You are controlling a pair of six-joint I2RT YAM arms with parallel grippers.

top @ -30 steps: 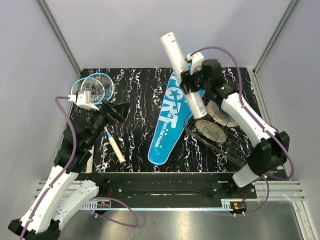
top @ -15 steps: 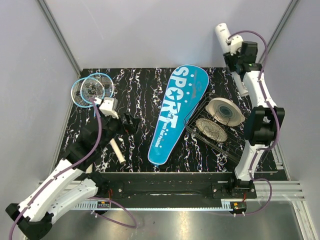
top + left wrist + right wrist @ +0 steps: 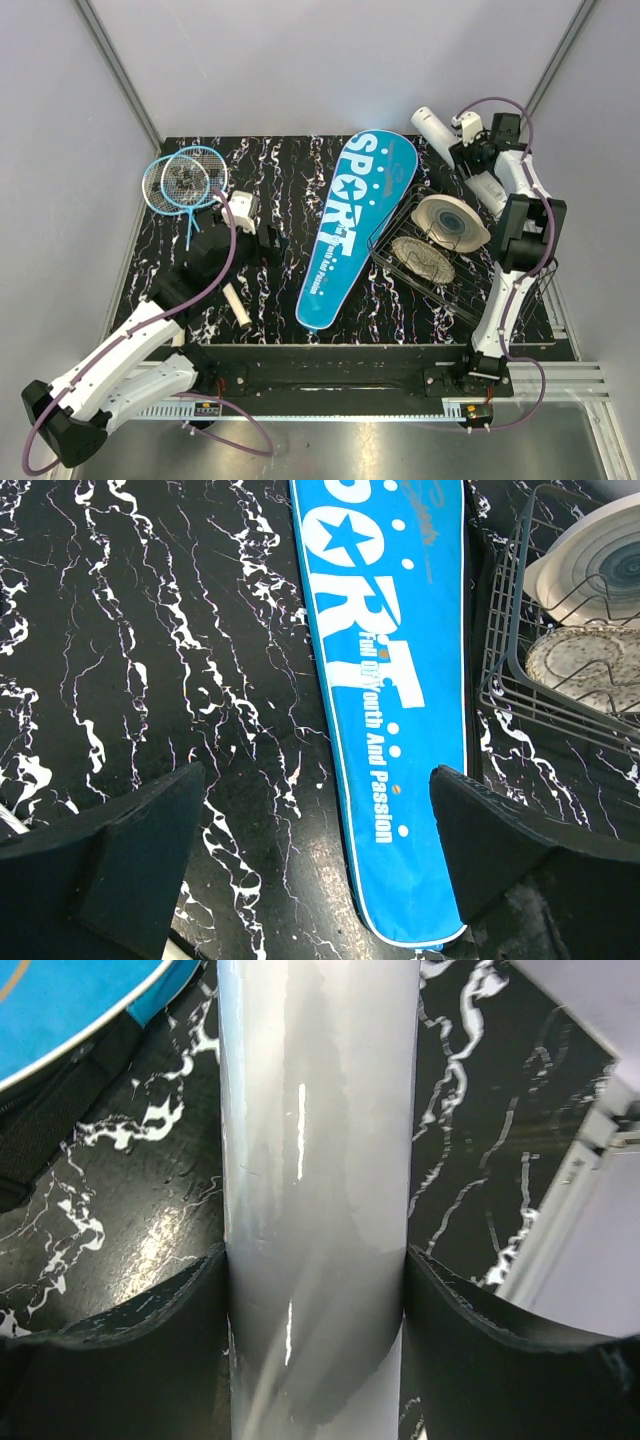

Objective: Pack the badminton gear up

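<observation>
The bare table beyond the basket (image 3: pixel 165 1195) is below my right gripper. I need to lower the raised white tube onto that clear part of the table with my right gripper next and let go of it.
The long white tube (image 3: pixel 440 138) lies tilted at the table's back right corner, and my right gripper (image 3: pixel 472 158) is shut on it. In the right wrist view the tube (image 3: pixel 315 1140) fills the space between the gripper's (image 3: pixel 315 1300) fingers. The blue SPORT cover (image 3: pixel 352 222) lies flat mid-table. My left gripper (image 3: pixel 268 243) hovers open and empty just left of the cover. In the left wrist view the gripper (image 3: pixel 320 850) frames the cover's (image 3: pixel 390 680) narrow end. Two light-blue rackets (image 3: pixel 185 180) lie at the back left, and one white handle (image 3: pixel 238 306) shows beside my left arm. I cannot make out any shuttlecocks.
A black wire basket (image 3: pixel 455 290) stands on the right and holds two plates (image 3: pixel 450 222). The basket also shows in the left wrist view (image 3: pixel 500 670). The table's right edge and a metal rail (image 3: pixel 590 1160) run close to the tube.
My right arm swung the tube from above the cover up to the back right corner, then lowered it there. My left arm moved right, off the rackets and toward the cover.
</observation>
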